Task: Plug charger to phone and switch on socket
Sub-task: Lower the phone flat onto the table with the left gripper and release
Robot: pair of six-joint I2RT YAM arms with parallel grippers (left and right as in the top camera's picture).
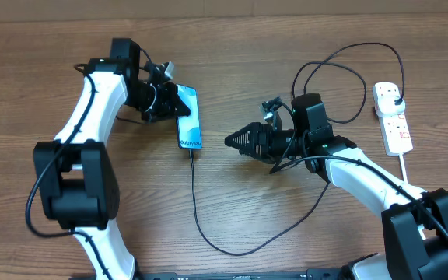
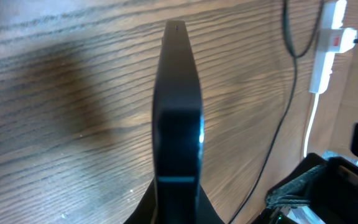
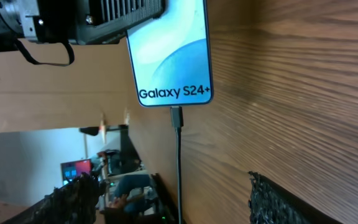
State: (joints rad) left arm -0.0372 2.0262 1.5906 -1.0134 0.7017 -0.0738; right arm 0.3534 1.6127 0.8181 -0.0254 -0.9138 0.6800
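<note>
My left gripper lowers the phone [image 1: 190,118] onto the tabletop below it next and releases the phone's long left side, since the charger's connector tip already sits in the phone's port.
The phone [image 1: 190,118] is held tilted above the table at centre left with its light-blue screen up. It shows in the right wrist view [image 3: 169,50] with the text "Galaxy S24+". My left gripper [image 1: 166,99] is shut on the phone's long left side; the left wrist view shows the phone [image 2: 178,93] edge-on between the jaws [image 2: 178,200]. The charger's connector tip [image 3: 176,116] sits in the phone's port. Its black cable [image 1: 195,204] loops along the front and runs to the plug head [image 1: 395,99] in the white socket [image 1: 396,126]. My right gripper [image 1: 236,140] is open and empty right of the phone; the cable lies on the table [image 3: 169,183] untouched.
The socket's thick white cord [image 1: 405,169] runs toward the front right beside my right arm. The socket also shows in the left wrist view [image 2: 328,43] with a red switch. Black cable loops [image 1: 341,78] lie at the back right.
</note>
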